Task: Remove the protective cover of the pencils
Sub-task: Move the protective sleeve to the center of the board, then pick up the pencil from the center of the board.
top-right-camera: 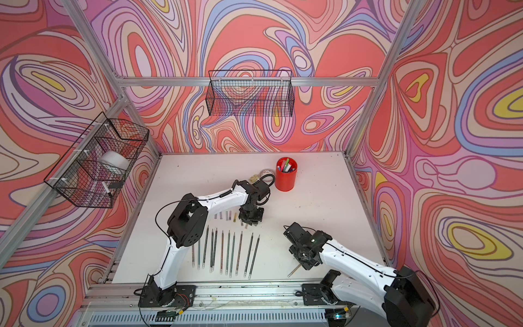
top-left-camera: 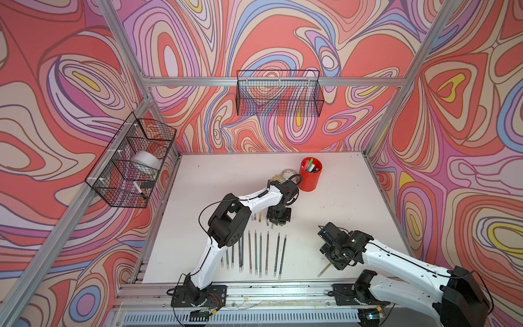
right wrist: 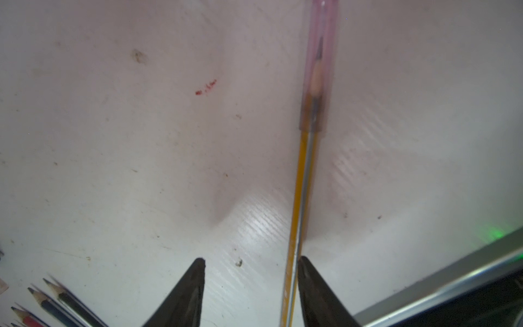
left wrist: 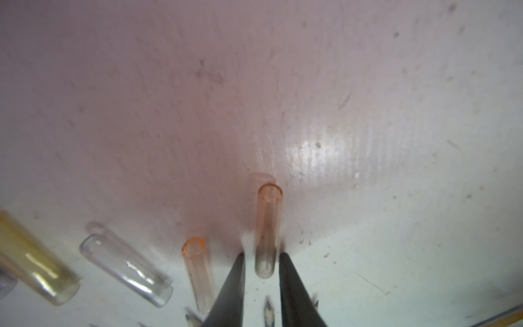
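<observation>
I will lower and shift my right gripper toward the aluminium bar next, to straddle the yellow pencil's bare body [right wrist: 295, 244], as the pencil lies below one finger, not between the two.
Several pencils [top-left-camera: 260, 253] [top-right-camera: 226, 252] lie in a row at the front of the white table, bare tips pointing away. Removed covers [top-left-camera: 254, 217] [top-right-camera: 226, 215] lie beyond the tips. My left gripper [left wrist: 261, 253] [top-left-camera: 276, 223] points down there, slightly open, and an orange-tinted clear cover [left wrist: 268, 226] lies on the table between its fingertips with a gap on one side. Beside it are another orange cover [left wrist: 196, 274], a clear one [left wrist: 127, 271] and a yellowish one [left wrist: 34, 260]. My right gripper [right wrist: 250, 260] is open over a yellow pencil [right wrist: 300, 198] that lies on the table below the fingers, nearer one of them. That pencil's tip sits inside a pink protective cover [right wrist: 318, 70].
A red cup [top-left-camera: 310, 174] of markers and a tape roll [top-left-camera: 285, 173] stand behind the left gripper. Wire baskets hang on the back wall [top-left-camera: 278, 93] and the left wall [top-left-camera: 133, 161]. An aluminium rail [top-left-camera: 268, 291] borders the table's front, close to the right gripper.
</observation>
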You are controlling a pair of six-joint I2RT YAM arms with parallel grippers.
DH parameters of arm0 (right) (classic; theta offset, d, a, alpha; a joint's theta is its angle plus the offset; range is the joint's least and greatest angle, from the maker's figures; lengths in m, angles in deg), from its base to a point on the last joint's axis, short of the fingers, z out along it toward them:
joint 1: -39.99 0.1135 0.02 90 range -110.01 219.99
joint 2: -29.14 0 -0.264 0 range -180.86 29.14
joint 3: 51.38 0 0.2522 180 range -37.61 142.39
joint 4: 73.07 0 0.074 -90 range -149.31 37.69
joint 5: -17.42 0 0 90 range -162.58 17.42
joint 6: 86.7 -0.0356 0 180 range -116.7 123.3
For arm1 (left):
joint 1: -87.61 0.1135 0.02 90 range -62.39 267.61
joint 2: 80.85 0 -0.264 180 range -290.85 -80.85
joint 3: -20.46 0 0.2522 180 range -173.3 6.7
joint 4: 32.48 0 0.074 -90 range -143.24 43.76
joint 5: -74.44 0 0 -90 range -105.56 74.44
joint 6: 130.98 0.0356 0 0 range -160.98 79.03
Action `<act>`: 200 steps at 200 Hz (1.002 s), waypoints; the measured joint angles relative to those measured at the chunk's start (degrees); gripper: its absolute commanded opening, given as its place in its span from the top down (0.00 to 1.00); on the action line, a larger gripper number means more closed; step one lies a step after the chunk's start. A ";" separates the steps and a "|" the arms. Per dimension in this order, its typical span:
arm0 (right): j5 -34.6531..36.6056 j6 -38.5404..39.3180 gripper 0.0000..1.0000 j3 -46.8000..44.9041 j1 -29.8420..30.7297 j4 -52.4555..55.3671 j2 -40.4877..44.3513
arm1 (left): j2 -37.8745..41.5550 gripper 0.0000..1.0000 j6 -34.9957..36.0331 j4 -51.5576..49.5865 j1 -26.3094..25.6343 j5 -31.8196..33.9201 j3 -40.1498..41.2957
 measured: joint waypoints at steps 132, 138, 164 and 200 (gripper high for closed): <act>-0.26 -1.57 0.43 -3.13 -0.02 3.13 2.21 | 0.00 0.63 -0.24 0.35 -0.33 0.09 -0.20; -0.33 -1.57 0.44 -3.30 -0.02 2.80 2.01 | 0.00 0.62 -0.24 0.33 -0.33 0.09 -0.22; -0.76 -1.25 0.47 -3.28 -0.02 1.27 0.15 | 0.00 0.59 -0.24 0.11 -0.33 0.46 -0.59; -1.18 0.07 0.50 -1.90 -0.02 0.83 -3.34 | 0.00 0.56 -0.24 -0.33 -0.33 0.68 -2.54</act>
